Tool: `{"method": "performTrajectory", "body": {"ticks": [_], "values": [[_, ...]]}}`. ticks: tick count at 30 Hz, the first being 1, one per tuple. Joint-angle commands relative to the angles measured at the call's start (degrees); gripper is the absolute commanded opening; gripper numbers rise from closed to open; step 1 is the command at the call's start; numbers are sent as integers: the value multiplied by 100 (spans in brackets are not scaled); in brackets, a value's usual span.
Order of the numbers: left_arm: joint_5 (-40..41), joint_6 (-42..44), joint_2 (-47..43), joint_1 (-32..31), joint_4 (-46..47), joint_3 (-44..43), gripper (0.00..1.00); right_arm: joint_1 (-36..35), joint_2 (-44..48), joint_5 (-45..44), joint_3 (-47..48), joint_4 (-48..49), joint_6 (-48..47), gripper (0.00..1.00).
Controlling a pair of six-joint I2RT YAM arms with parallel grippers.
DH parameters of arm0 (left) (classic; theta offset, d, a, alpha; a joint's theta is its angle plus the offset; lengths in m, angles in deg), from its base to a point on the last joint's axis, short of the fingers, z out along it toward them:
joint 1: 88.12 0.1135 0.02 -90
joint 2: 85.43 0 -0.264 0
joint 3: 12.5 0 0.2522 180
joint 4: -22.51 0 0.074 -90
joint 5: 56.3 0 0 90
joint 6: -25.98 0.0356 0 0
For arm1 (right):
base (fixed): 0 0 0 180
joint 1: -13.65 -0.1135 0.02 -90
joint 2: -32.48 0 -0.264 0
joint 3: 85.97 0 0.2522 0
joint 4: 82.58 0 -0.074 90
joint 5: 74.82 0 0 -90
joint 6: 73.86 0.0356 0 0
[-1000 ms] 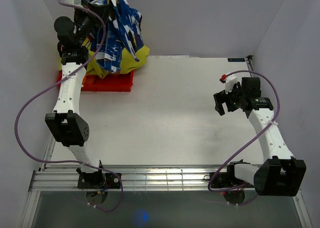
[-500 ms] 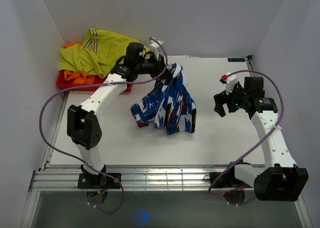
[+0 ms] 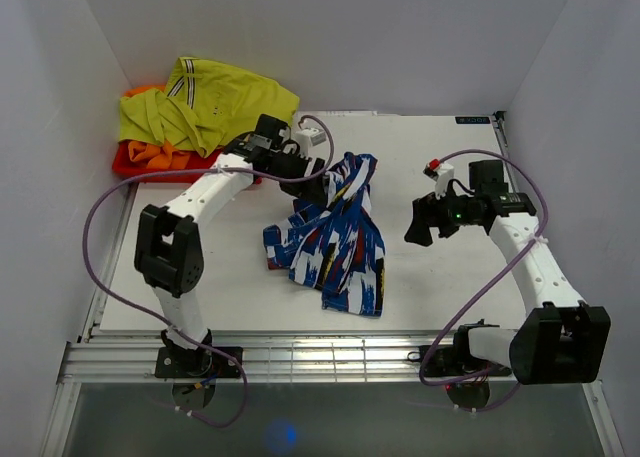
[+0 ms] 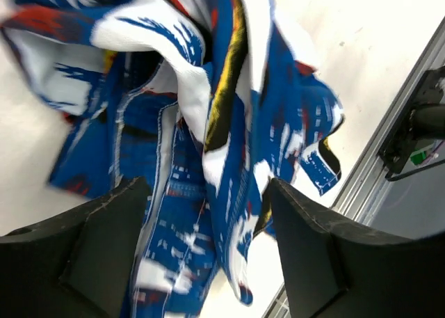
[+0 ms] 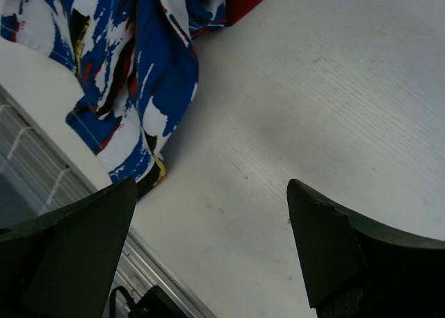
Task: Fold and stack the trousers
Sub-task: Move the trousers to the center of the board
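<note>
My right gripper moves to the left in the top view and down onto the trousers' nearest side edge (image 3: 376, 241) (image 5: 189, 88) next, with only bare table between the gripper's fingers.
The trousers (image 3: 335, 239), royal blue with white, red and black blotches, lie crumpled in a long heap in the middle of the table. My left gripper (image 3: 322, 185) hovers at their far end, fingers spread wide. In the left wrist view the trousers (image 4: 208, 123) fill the space beyond the open left gripper (image 4: 208, 193), and nothing is pinched. My right gripper (image 3: 418, 229) is open to the right of the heap. In the right wrist view the right gripper (image 5: 212, 193) is over bare table, with a trouser end (image 5: 139, 60) at the upper left.
A red bin (image 3: 125, 162) stands at the back left, holding a yellow-green striped garment (image 3: 205, 102) and an orange garment (image 3: 150, 152). The table's metal front rail (image 3: 320, 357) runs along the near edge. White walls close in on three sides.
My left arm swung the trousers from over the bin to the table's middle and opened, so they dropped into a heap. My right gripper moved left towards them.
</note>
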Motion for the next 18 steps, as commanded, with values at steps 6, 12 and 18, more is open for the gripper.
{"method": "performTrajectory", "body": {"ticks": [6, 12, 18], "values": [[102, 784, -1685, 1066, -712, 772, 83, -1050, -1069, 1323, -74, 1137, 1610, 96], [656, 969, -2696, 1075, -310, 2285, 84, -1683, -1448, 1113, -118, 1744, 2348, 90], [841, 767, -2961, 1075, 183, 3297, 84, -2096, -1949, 849, 23, 2053, 2850, 90]]}}
